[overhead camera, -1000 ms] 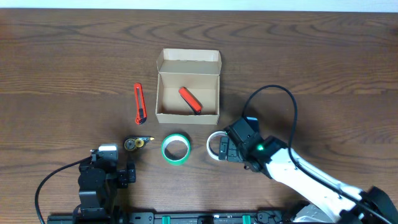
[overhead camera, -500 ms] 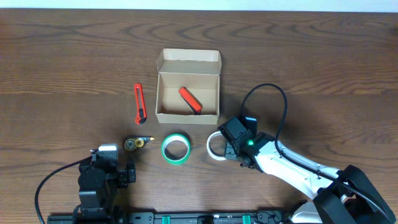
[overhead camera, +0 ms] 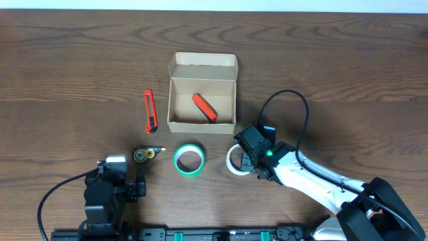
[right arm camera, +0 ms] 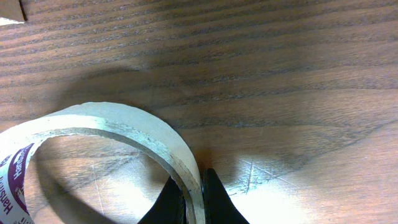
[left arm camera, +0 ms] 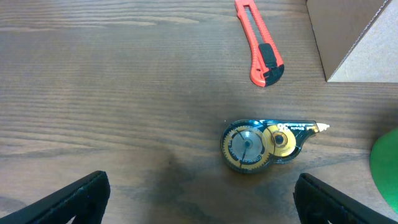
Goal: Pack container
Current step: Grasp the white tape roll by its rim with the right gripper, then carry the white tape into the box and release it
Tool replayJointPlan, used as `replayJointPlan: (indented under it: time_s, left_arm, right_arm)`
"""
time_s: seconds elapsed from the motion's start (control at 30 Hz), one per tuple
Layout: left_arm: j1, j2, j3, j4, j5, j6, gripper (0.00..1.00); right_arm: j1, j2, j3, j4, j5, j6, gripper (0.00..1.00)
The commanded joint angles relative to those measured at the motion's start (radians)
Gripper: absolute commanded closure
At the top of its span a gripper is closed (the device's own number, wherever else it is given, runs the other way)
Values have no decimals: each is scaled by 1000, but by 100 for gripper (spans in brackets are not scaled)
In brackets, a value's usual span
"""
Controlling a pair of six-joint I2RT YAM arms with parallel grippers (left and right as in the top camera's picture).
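I will next lift the white roll (overhead camera: pixel 234 161) with my right gripper and carry it outward over the red object (overhead camera: pixel 205 108) to release it, since the open box is outward of my gripper.
The container (overhead camera: pixel 202 94) is a tan cardboard box with its flap lid open at the back, and a red object (overhead camera: pixel 204 107) lies inside it. The box's corner (left arm camera: pixel 354 37) shows in the left wrist view. In front of the box lie a green tape roll (overhead camera: pixel 188 160) and a white tape roll (overhead camera: pixel 234 161). My right gripper (overhead camera: pixel 245 161) is shut on the white roll's right wall. In the right wrist view its fingers (right arm camera: pixel 193 200) pinch the roll's wall (right arm camera: pixel 112 121), one inside and one outside. My left gripper (left arm camera: pixel 202 199) is open above bare table.
A red utility knife (overhead camera: pixel 150 111) lies left of the box. A correction tape dispenser (overhead camera: pixel 147 154) sits below it, just ahead of my left gripper, also seen as the dispenser (left arm camera: pixel 261 144) beside the knife (left arm camera: pixel 258 43). The right arm's black cable (overhead camera: pixel 294 107) loops right of the box.
My right gripper moved in onto the white roll's right wall and closed on it, from wide open to shut. The roll shifted slightly. The left arm stayed still.
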State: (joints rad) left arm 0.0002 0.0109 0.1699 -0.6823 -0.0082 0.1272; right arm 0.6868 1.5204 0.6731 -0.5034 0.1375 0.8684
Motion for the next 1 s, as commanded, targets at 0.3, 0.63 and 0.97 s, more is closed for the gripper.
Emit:
replayJointPlan:
  time_s: [0.3,0.63,0.97]
  left_arm:
    - [7,-6,-11,-1,-14,-16,5]
    - [7,-6,-11,-1,-14,-16,5]
    - [7,-6,-11,-1,-14,-16,5]
  right_arm:
    - [7,-4,25,-89,-85,6,99]
    - [8,-184,35,-177,-86,-19,99]
    - [8,-373,116,-223,-78,-212,99]
